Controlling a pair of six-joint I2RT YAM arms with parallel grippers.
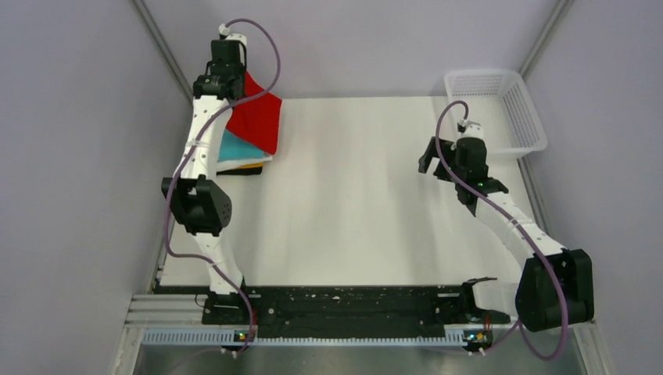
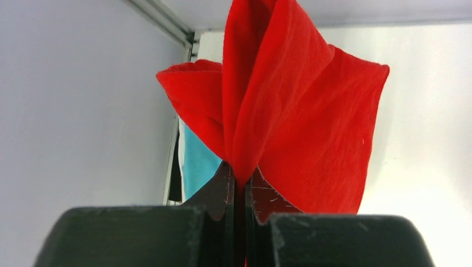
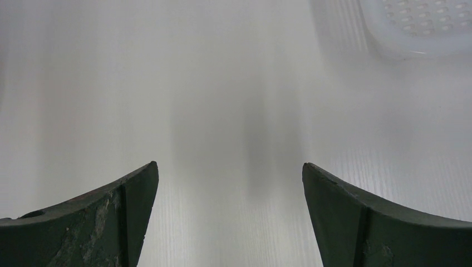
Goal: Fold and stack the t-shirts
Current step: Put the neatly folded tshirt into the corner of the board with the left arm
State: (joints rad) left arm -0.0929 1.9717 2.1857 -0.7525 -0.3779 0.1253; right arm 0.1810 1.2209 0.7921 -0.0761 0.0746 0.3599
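My left gripper lowers toward the left in the top view, onto the teal t-shirt (image 1: 236, 148) (image 2: 197, 161), next and releases the red t-shirt, because it hangs in folds.
A bright red t-shirt (image 1: 259, 119) hangs folded at the table's far left, pinched in my left gripper (image 1: 232, 84), which is shut on it. In the left wrist view the red t-shirt (image 2: 300, 111) rises in folds out of the closed jaws of the left gripper (image 2: 240, 175). Under it lies a stack of folded t-shirts, with the teal one (image 1: 231, 148) on top and orange and black edges showing below; the teal t-shirt (image 2: 197, 161) also shows behind the cloth. My right gripper (image 1: 449, 168) hovers open over bare table at the right, and the right gripper (image 3: 229, 167) holds nothing.
A white mesh basket (image 1: 500, 109) stands at the table's far right corner; the basket's rim (image 3: 417, 33) shows in the right wrist view. Grey walls close in on both sides. A black rail runs along the table's near edge (image 1: 352, 301).
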